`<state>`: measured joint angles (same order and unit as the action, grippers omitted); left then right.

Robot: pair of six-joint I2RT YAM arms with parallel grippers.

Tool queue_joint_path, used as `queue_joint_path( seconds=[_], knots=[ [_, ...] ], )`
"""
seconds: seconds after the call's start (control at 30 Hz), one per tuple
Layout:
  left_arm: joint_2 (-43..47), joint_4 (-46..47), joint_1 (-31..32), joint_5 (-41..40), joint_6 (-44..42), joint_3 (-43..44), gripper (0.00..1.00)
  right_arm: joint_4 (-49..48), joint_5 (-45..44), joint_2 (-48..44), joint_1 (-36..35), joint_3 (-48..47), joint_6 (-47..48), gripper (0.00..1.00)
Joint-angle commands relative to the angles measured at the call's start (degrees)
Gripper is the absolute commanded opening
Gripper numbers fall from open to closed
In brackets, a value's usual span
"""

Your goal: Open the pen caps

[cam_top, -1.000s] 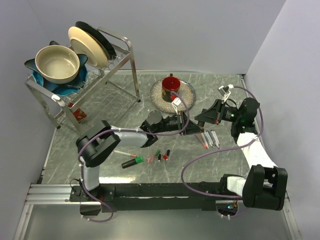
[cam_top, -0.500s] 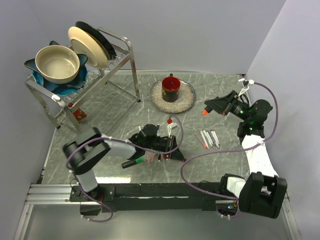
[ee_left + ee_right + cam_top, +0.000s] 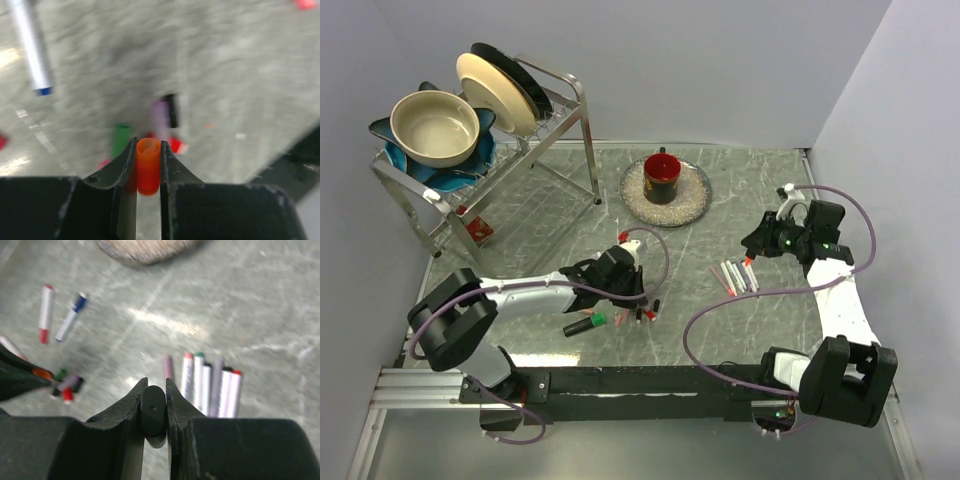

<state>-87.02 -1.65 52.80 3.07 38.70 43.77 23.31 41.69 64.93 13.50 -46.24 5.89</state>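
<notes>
The right gripper brings the marker down onto the pen row next, beside the green-ended pen, since the marker's cap is in my left gripper.
My left gripper [image 3: 148, 146] is shut on an orange pen cap [image 3: 148, 172], held just above a cluster of loose caps: green [image 3: 121, 141], purple [image 3: 160, 115] and red [image 3: 176, 145]. In the top view it [image 3: 638, 292] hovers by that cluster [image 3: 642, 311]. My right gripper [image 3: 153, 387] is shut on a black marker body [image 3: 152, 412], seen end-on. In the top view it [image 3: 752, 250] holds the marker over a row of white pens [image 3: 735, 277], orange tip [image 3: 748, 260] pointing down. The row also shows in the right wrist view [image 3: 210, 382].
A black marker with a green cap [image 3: 585, 325] lies left of the loose caps. Three white pens [image 3: 46, 312] lie apart from the others. A red mug [image 3: 662, 177] stands on a round mat [image 3: 692, 200] at the back. A dish rack [image 3: 570, 105] with bowls stands back left.
The grippers met mid-table, then pulled apart. The left carried the orange cap down to the cap cluster. The right swung right with the marker, then came down over the pen row.
</notes>
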Motion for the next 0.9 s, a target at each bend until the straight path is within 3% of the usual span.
queue_joint_path(
  seconds=[0.0,0.07,0.47,0.87],
  knots=[
    [-3.9,-6.5,-0.2,-8.9,-4.0,6.1,0.08,5.7,-4.9,2.0,-0.1,-3.1,8.3,0.0],
    [-5.4,-7.5,-0.2,-9.6,-4.6,8.3,0.15,6.4,-4.9,3.5,-0.1,-3.6,8.6,0.0],
    [-13.1,-10.9,-0.2,-11.1,-6.4,14.8,0.28,7.8,-5.5,8.1,-0.2,-4.6,9.8,0.02],
    [-10.2,-11.3,-0.1,-12.4,-6.5,14.7,0.46,8.4,-10.2,14.1,-2.0,-6.1,10.7,0.06]
  ],
)
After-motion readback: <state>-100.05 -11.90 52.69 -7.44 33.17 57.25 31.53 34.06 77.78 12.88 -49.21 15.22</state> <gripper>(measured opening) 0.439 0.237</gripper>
